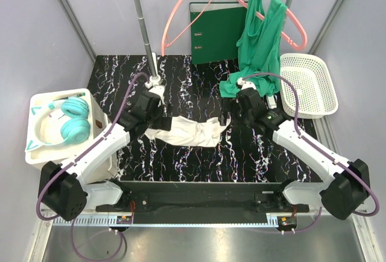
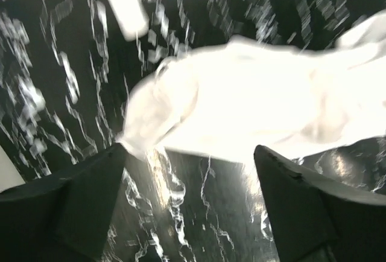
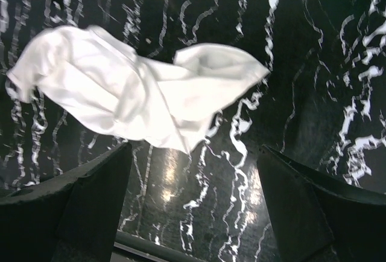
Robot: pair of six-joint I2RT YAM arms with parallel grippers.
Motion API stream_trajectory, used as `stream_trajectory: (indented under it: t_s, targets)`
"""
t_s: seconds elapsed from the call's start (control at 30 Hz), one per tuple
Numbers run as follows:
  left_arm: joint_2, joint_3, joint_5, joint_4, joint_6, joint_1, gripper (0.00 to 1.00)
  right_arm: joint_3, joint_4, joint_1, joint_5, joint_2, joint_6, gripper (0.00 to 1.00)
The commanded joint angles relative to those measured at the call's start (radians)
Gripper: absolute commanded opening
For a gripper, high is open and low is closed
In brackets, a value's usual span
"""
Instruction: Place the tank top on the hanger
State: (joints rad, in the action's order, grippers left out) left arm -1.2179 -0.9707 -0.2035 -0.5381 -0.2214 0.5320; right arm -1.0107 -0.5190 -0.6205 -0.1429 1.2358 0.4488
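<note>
I will next raise my right gripper outward and to the left in the top view, onto the light-pink hanger's curved arm [image 1: 175, 9], as it hangs far above the table.
A crumpled white tank top [image 1: 190, 132] lies flat on the black marbled table [image 1: 199, 159] between my two arms. The thin light-pink hanger [image 1: 187, 14] hangs from the rail at the back centre, far above the cloth. My left gripper [image 1: 154, 117] hovers at the tank top's left end. In the left wrist view its fingers [image 2: 90, 195] stand wide apart, open [image 2: 190, 150], with the tank top [image 2: 253, 93] just beyond them and only bare table between. My right gripper [image 1: 238, 108] is open [image 3: 193, 148] too, short of the tank top [image 3: 132, 93].
A white bin [image 1: 42, 147] with teal headphones [image 1: 66, 123] stands at the left. A white basket [image 1: 307, 84] sits at the right. A thicker salmon hanger with green cloth [image 1: 262, 38] and a green binder [image 1: 217, 32] are at the back. The rack pole [image 1: 145, 32] rises behind the left gripper.
</note>
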Motion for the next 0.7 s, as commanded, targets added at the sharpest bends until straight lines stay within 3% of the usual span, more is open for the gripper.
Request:
stream_trajectory:
  t_s: [0.0,0.23,0.4,0.67]
  targets:
    - [0.125,0.061,-0.077,0.047,-0.162,0.003,0.99,-0.127,0.049,0.001,0.049,0.011,-0.027,0.91]
    - [0.287,0.046,-0.028,-0.032,-0.159,-0.009,0.99,-0.373,0.076,-0.033,0.097,0.106,-0.054,0.89]
    - [0.299,-0.002,0.038,-0.132,-0.118,-0.012,0.99,-0.67,0.08,-0.081,0.097,0.264,-0.082,0.89]
    - [0.36,0.052,-0.047,-0.125,-0.082,-0.012,0.99,-1.192,0.103,-0.111,0.14,0.623,-0.078,0.88]
